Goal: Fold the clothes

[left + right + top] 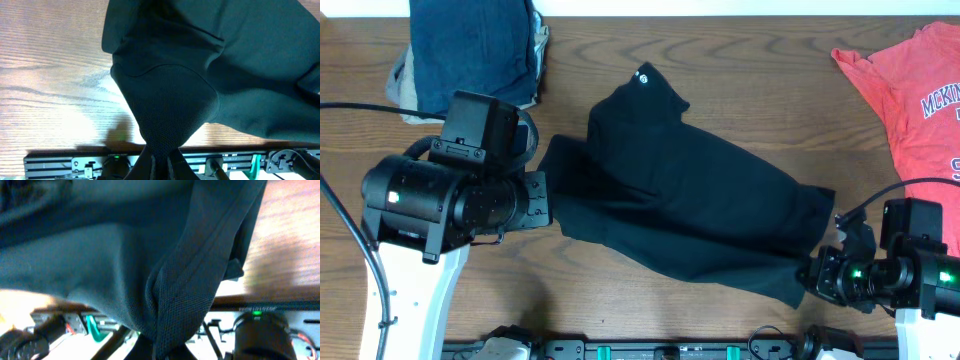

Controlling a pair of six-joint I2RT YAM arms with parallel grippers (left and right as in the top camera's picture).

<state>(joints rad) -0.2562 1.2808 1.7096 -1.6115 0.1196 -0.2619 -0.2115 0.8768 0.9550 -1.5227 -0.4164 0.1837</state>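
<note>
Next, my left gripper moves down toward the bare wood in front of the black shirt and releases the pinched edge, which hangs raised above the table.
The black T-shirt (680, 190) lies stretched across the middle of the wooden table, bunched and creased, with a small white logo (643, 77) at its far end. My left gripper (542, 200) is shut on the shirt's left edge; in the left wrist view the black cloth (165, 105) is pinched between the fingers (161, 162). My right gripper (817, 275) is shut on the shirt's lower right corner; the right wrist view shows cloth (185, 280) gathered into the jaws (162, 352). The coral-red T-shirt (910, 95) with navy lettering lies at the far right.
A pile of dark blue and grey garments (475, 45) sits at the back left. A black rail with cables (670, 350) runs along the table's front edge. Bare wood (620, 310) shows in front of the black shirt.
</note>
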